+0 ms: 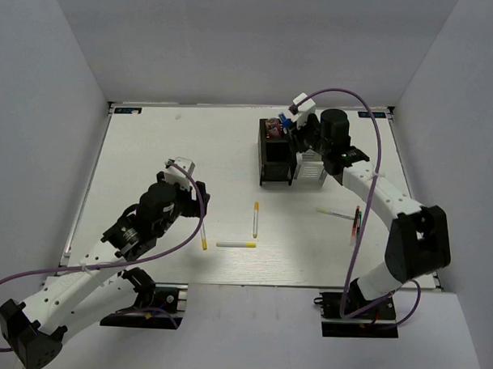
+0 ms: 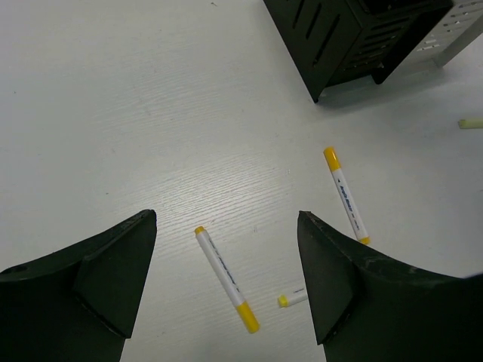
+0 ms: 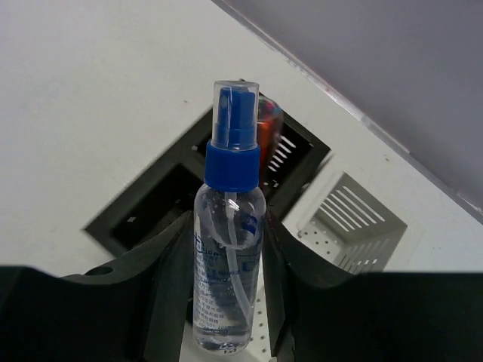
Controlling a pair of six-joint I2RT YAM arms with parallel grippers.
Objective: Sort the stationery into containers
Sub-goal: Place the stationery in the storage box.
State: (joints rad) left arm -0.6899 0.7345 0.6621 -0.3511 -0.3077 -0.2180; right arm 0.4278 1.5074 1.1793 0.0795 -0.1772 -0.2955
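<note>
The white pen's middle [image 1: 203, 232] [image 2: 225, 279] is below my left gripper and slightly back, slanted between its fingers, so my left gripper should next go down and back, turning to straddle the pen's body.
My right gripper [image 1: 290, 128] is shut on a small clear bottle [image 3: 226, 264] with a blue cap [image 3: 234, 154], held upright above the black organizer [image 1: 277, 157]. The white organizer [image 1: 310, 166] stands beside it on the right. A pink-red tube [image 3: 269, 124] stands in a far compartment of the black organizer [image 3: 147, 207]. My left gripper [image 2: 226, 220] is open and empty above a white pen with yellow ends [image 2: 224, 277]. Two more such pens lie near it, one upright in the top view [image 1: 256, 220] and one across [image 1: 236, 244]. Thin red and green pens [image 1: 357, 221] lie at the right.
A thin pale pen [image 1: 335, 213] lies left of the red and green ones. The white organizer [image 3: 355, 220] shows empty slatted walls in the right wrist view. White walls close the table at the back and sides. Purple cables hang off both arms.
</note>
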